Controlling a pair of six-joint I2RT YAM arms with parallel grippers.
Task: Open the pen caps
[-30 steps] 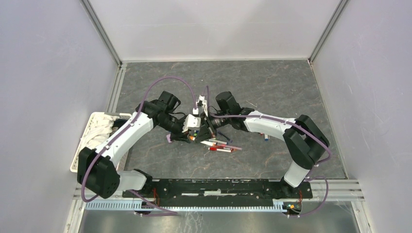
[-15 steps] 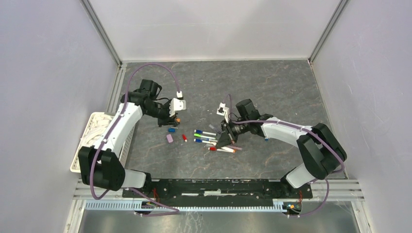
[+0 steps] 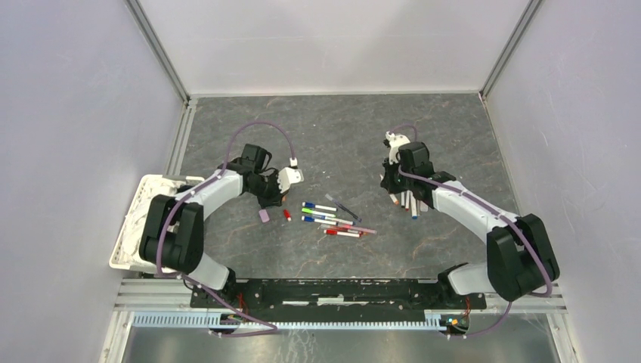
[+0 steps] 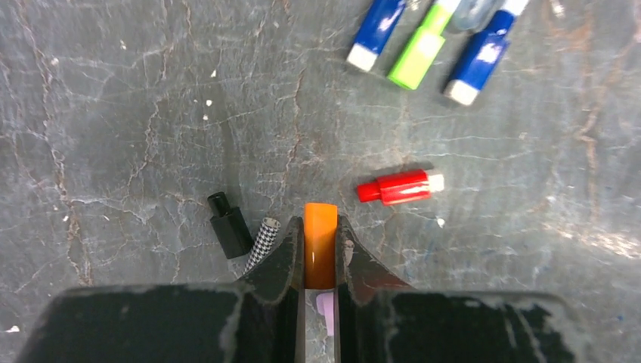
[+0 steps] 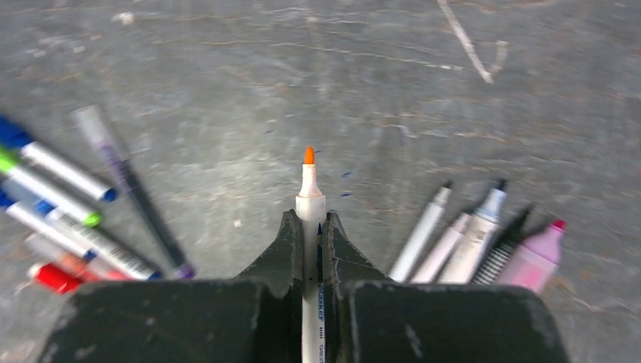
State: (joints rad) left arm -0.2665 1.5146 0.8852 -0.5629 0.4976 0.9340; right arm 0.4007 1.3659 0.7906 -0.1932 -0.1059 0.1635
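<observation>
I will lower my right gripper toward the row of uncapped pens next and turn the white pen to lie alongside them, because its orange tip is already bare.
My left gripper [image 4: 320,223] is shut on an orange pen cap [image 4: 320,242], low over the mat at the left [image 3: 276,198]. Around it lie a red cap [image 4: 398,187], a black cap [image 4: 229,225], a houndstooth-patterned cap [image 4: 261,243] and a lilac cap [image 4: 326,310]. My right gripper [image 5: 311,219] is shut on a white pen [image 5: 310,200] whose orange tip is bare, at the right [image 3: 394,195]. Beside it lie several uncapped pens [image 5: 469,234]. Several capped pens [image 3: 332,219] lie in the middle, their blue and green caps [image 4: 423,45] pointing towards the left gripper.
A white basket [image 3: 140,219] stands at the mat's left edge beside the left arm. Grey walls close in the left, right and far sides. The arms' black base rail [image 3: 340,291] runs along the near edge.
The grippers, together at the centre a second ago, have pulled apart. The left carried the orange cap to the loose caps; the right swung the bare-tipped pen right to the uncapped pens.
</observation>
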